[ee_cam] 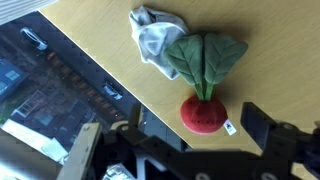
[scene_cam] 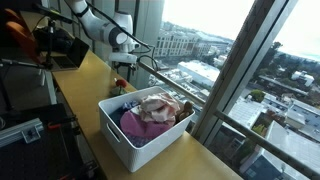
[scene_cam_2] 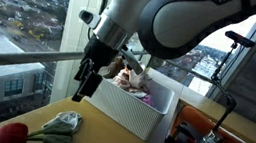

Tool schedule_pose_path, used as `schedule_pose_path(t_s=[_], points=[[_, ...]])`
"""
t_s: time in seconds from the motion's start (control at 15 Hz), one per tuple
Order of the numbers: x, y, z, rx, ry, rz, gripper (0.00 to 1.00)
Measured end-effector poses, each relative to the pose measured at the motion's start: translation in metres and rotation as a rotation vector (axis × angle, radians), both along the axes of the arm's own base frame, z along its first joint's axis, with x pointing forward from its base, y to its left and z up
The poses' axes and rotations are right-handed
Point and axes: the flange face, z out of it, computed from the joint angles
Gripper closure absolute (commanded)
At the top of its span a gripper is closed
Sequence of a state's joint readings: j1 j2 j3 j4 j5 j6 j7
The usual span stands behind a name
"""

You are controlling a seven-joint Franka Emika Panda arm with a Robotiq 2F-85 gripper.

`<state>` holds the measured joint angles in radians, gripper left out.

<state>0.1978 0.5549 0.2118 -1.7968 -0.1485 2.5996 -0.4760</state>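
My gripper shifts past the radish's red body between its fingers in the wrist view next. It then lowers onto the green leaves below it, beyond the body.
In the wrist view a plush radish, red with green leaves, lies on the wooden table. It touches a crumpled white-grey cloth. My gripper hangs open above them. The radish's red body sits between its dark fingers but well below them, and nothing is held. In an exterior view the gripper hovers above the table, with the radish and the cloth lower to its left. In an exterior view the gripper is beyond the basket.
A white basket holding several soft toys and purple cloth stands on the table, also shown in an exterior view. A tall window with a railing runs along the table's edge. Dark equipment stands at the far end.
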Motion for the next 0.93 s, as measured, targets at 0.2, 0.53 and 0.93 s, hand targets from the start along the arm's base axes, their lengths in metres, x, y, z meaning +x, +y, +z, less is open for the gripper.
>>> schedule_pose_path(t_s=[0.2,0.53,0.93], points=[[0.001,0.007,-0.037,-0.004,0.015,0.015,0.00],[0.002,0.020,-0.082,-0.003,0.053,0.022,0.00],[-0.002,0.035,-0.137,-0.027,0.070,0.056,0.00]])
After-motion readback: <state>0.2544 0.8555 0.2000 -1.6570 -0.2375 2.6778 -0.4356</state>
